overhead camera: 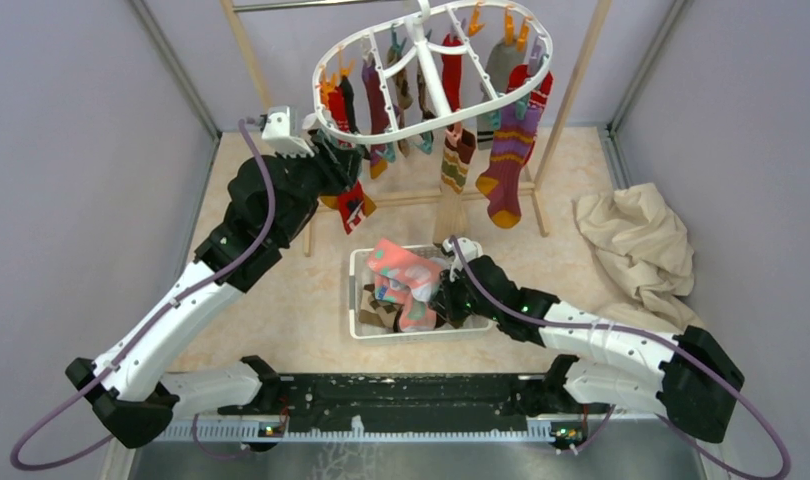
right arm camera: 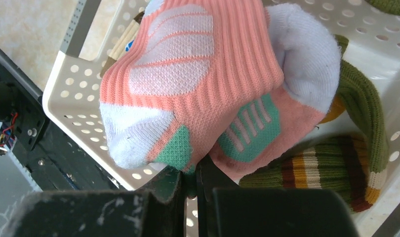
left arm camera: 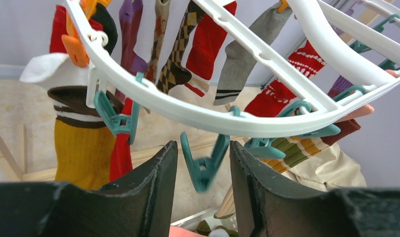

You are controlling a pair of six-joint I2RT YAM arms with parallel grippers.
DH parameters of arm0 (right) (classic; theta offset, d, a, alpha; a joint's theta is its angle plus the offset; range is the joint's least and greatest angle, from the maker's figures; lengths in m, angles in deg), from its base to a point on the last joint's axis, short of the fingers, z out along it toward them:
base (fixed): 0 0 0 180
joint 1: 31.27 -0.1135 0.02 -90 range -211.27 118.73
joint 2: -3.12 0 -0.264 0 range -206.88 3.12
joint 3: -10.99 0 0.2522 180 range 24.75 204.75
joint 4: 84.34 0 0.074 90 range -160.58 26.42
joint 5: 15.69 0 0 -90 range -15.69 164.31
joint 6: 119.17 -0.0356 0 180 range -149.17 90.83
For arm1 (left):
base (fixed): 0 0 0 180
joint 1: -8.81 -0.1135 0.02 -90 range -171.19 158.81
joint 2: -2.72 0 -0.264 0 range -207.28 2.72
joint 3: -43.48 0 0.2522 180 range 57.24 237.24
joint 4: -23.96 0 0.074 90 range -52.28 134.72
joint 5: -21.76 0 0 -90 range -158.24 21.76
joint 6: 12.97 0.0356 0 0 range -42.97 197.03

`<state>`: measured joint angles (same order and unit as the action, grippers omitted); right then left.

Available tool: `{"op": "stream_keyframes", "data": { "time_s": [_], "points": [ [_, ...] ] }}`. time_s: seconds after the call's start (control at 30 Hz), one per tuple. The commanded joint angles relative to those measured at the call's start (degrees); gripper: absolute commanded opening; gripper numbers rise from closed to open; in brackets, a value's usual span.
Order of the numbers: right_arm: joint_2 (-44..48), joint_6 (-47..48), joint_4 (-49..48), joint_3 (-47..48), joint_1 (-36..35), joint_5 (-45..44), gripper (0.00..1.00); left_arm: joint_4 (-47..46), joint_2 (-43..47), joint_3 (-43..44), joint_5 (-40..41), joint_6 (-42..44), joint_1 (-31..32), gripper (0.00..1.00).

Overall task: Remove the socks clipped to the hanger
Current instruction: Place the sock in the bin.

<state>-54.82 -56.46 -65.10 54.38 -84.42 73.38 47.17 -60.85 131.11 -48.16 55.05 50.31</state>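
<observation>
My right gripper rises slightly next, then releases the pink, white and teal sock, since it already lies within the white basket's rim.
The white oval hanger (overhead camera: pixel 411 135) hangs at the back with several socks (overhead camera: pixel 511 150) clipped under it. My left gripper (overhead camera: pixel 341 160) is up at its near left rim. In the left wrist view its jaws (left arm camera: pixel 203 153) stand open on either side of an empty teal clip (left arm camera: pixel 204 165) dangling from the hanger (left arm camera: pixel 227 121), without pressing it. A red sock (left arm camera: pixel 121 148) and a mustard sock (left arm camera: pixel 79 148) hang just left of it. My right gripper (right arm camera: pixel 193 173) is shut on a pink, white and teal sock (right arm camera: pixel 203 74) over the white basket (right arm camera: pixel 69 98).
The basket (overhead camera: pixel 353 290) sits mid-table with a green striped sock (right arm camera: pixel 336 163) and others inside. The wooden pole rack (overhead camera: pixel 571 90) holds the hanger, its feet on the table behind the basket. A beige cloth (overhead camera: pixel 636 240) lies at the right. Grey walls close both sides.
</observation>
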Motion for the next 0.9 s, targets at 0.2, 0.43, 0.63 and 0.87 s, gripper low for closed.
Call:
{"op": "stream_keyframes", "data": {
  "time_s": [0.2,0.43,0.63,0.87],
  "points": [
    [-3.0,-0.5,-2.9,3.0,-0.6,0.5,0.0,1.4,2.4,-2.9,-0.5,-0.6,0.3,0.67],
    [-2.1,0.4,0.7,6.7,-0.6,0.7,0.0,3.0,4.1,-3.4,-0.9,-1.6,0.3,0.69],
    [-1.0,3.4,5.1,10.5,-0.6,5.6,0.02,6.8,7.3,-3.2,-3.0,-3.2,0.3,0.73],
    [-1.2,4.3,12.6,11.8,-0.8,8.8,0.25,10.3,10.7,-2.9,-5.0,-4.1,0.3,0.78]
  ]
}}
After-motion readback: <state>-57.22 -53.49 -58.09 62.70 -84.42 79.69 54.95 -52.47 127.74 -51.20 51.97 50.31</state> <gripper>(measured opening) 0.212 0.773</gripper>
